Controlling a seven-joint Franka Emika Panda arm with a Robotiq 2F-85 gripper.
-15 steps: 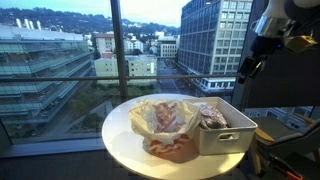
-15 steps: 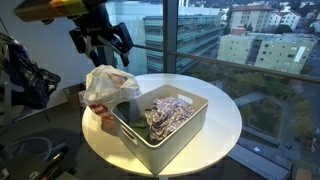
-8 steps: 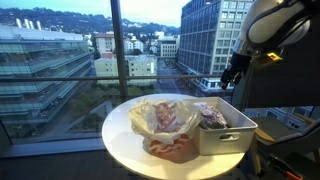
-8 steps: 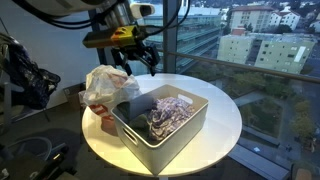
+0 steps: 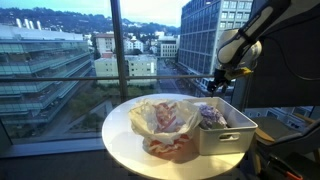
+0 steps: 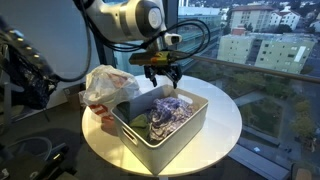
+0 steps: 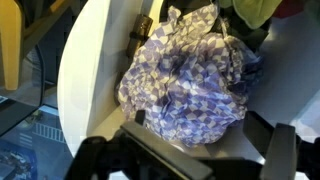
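My gripper moves down next, fingers apart, into the bin [image 5: 226, 140] and closes on the checkered cloth's raised folds, since they lie below it, uncovered atop the pile.
A pale plastic bin [image 5: 226, 140] stands on a round white table [image 5: 125, 140] and holds crumpled cloths. A blue-and-white checkered cloth [image 7: 185, 75] lies on top, and it also shows in both exterior views [image 6: 173, 108] [image 5: 210, 114]. My gripper [image 6: 163, 78] hangs open and empty just above the bin's far end, over the checkered cloth, and it also shows in an exterior view [image 5: 215, 86]. In the wrist view its two dark fingers frame the cloth from below [image 7: 190, 160]. A yellow-green cloth [image 7: 255, 10] lies beyond the checkered one.
A crumpled translucent plastic bag [image 5: 165, 120] with reddish contents sits on the table beside the bin [image 6: 140, 137], also visible in an exterior view [image 6: 105, 85]. Floor-to-ceiling windows [image 5: 60, 60] stand right behind the table. Cables and gear [image 6: 25, 80] lie on the floor nearby.
The arm has swung in from off to the side and come down, so the open gripper now hangs over the bin and the checkered cloth.
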